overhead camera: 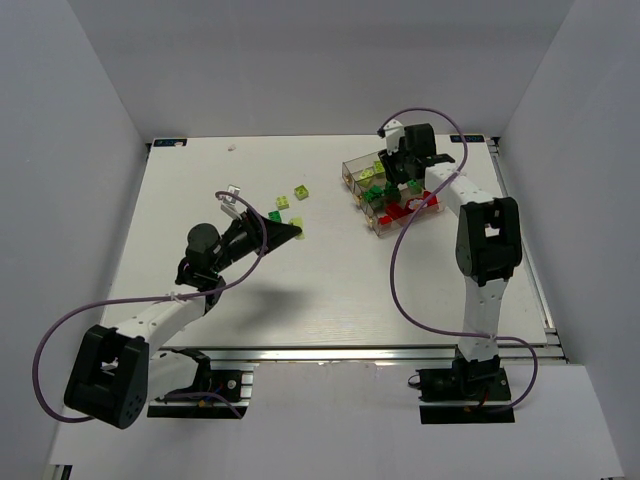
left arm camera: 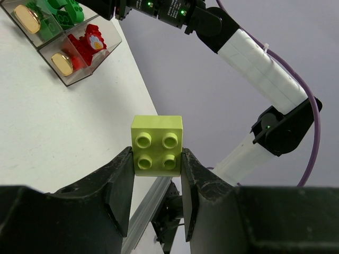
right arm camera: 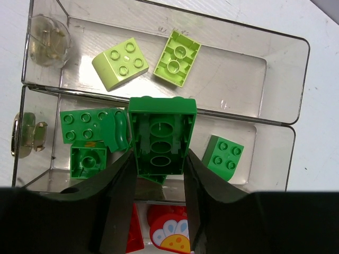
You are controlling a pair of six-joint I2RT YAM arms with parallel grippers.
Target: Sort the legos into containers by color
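Note:
The far bin holds yellow-green bricks and lies outward and to the left gripper's right in the top view, so the left gripper will next swing over the far bin's handle end [overhead camera: 356,170] and release.
My left gripper [overhead camera: 293,232] is shut on a pale yellow-green brick [left arm camera: 157,144] and holds it above the table's middle, left of the containers [overhead camera: 352,170]. My right gripper [right arm camera: 159,154] is shut on a dark green brick [right arm camera: 160,132], underside up, over the middle bin [right arm camera: 265,145], which holds several dark green bricks [right arm camera: 225,153]. The far bin [right arm camera: 233,74] holds two yellow-green bricks [right arm camera: 121,63]. The near bin holds red pieces [right arm camera: 169,233]. Two yellow-green bricks [overhead camera: 301,193] and a dark green one [overhead camera: 274,216] lie loose on the table.
A small pale object [overhead camera: 232,193] lies left of the loose bricks. The right arm [overhead camera: 487,240] stretches along the table's right side. In the left wrist view the bins [left arm camera: 58,71] sit at the upper left, with the right arm [left arm camera: 265,58] to their right.

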